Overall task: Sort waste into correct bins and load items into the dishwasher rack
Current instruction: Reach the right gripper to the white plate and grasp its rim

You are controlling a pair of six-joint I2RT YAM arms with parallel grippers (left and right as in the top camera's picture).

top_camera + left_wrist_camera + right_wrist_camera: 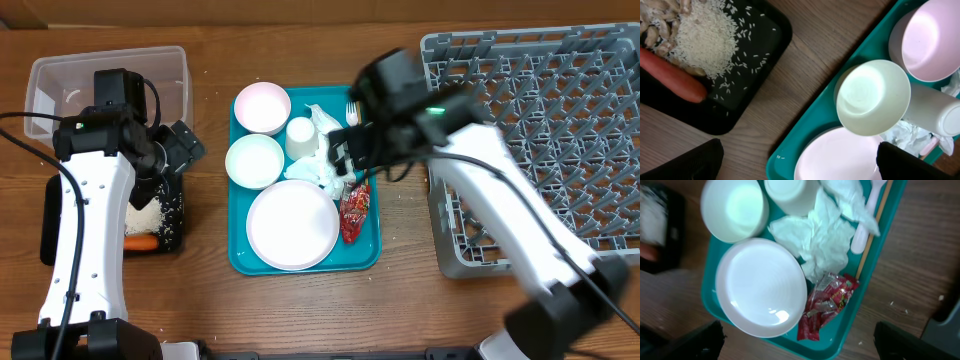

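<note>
Next, the right gripper lowers and draws back onto the plate's rim (337,228) (804,303), as the large plate is empty, its rim bare beside the napkins and wrapper.
The teal tray (372,252) holds a large plate (292,225), two bowls (262,107) (254,160), a cup (300,135), crumpled napkins (320,168), a red wrapper (354,212) and a white fork (352,108). A thin wooden stick (872,235) lies along the fork (867,215). The black tray (176,232) holds rice (705,37) and a carrot (140,241). My left gripper (185,145) is open and empty between the black tray and the teal tray. My right gripper (345,150) is open and empty above the napkins (820,235) and wrapper (827,302).
A clear plastic tub (60,75) stands at the far left behind the black tray. The grey dishwasher rack (540,110) fills the right side. Loose rice grains lie on the wood near the teal tray's right edge.
</note>
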